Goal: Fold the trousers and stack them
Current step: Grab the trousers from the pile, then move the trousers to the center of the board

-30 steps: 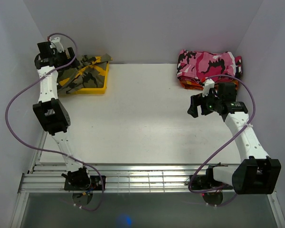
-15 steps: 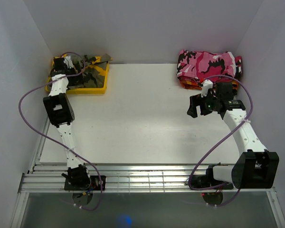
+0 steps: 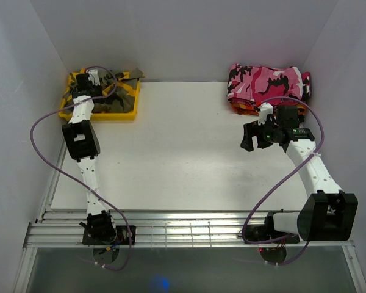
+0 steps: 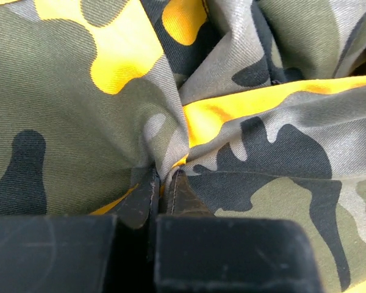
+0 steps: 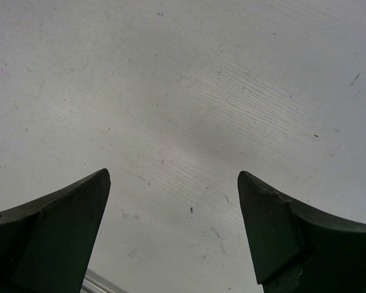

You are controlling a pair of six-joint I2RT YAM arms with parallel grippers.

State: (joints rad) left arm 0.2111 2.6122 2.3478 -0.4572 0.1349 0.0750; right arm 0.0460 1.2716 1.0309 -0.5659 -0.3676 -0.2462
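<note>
My left gripper is going to lift from the bin (image 3: 123, 114) next, carry the trousers back onto the bare tabletop beside it and let go of them, because they lie crumpled in there.
The trousers (image 3: 113, 94), in olive, grey, black and yellow-orange camouflage, lie crumpled in a yellow bin (image 3: 123, 114) at the table's back left. My left gripper (image 3: 84, 85) is down in that bin. In the left wrist view the trousers (image 4: 274, 140) fill the frame, and my left gripper (image 4: 165, 178) is shut on a pinched fold of them. My right gripper (image 3: 251, 135) hovers over the bare table at the right. The right wrist view shows my right gripper (image 5: 174, 183) open with nothing between its fingers.
A folded pink, white and black camouflage garment (image 3: 267, 82) rests on an orange-red garment (image 3: 247, 108) at the back right, just behind the right arm. White walls close in the table (image 3: 177, 152) on three sides. A metal rail (image 3: 183, 231) runs along the near edge.
My left arm reached further back and down into the yellow bin, and its gripper shut on a fold of the trousers. The right arm stayed still.
</note>
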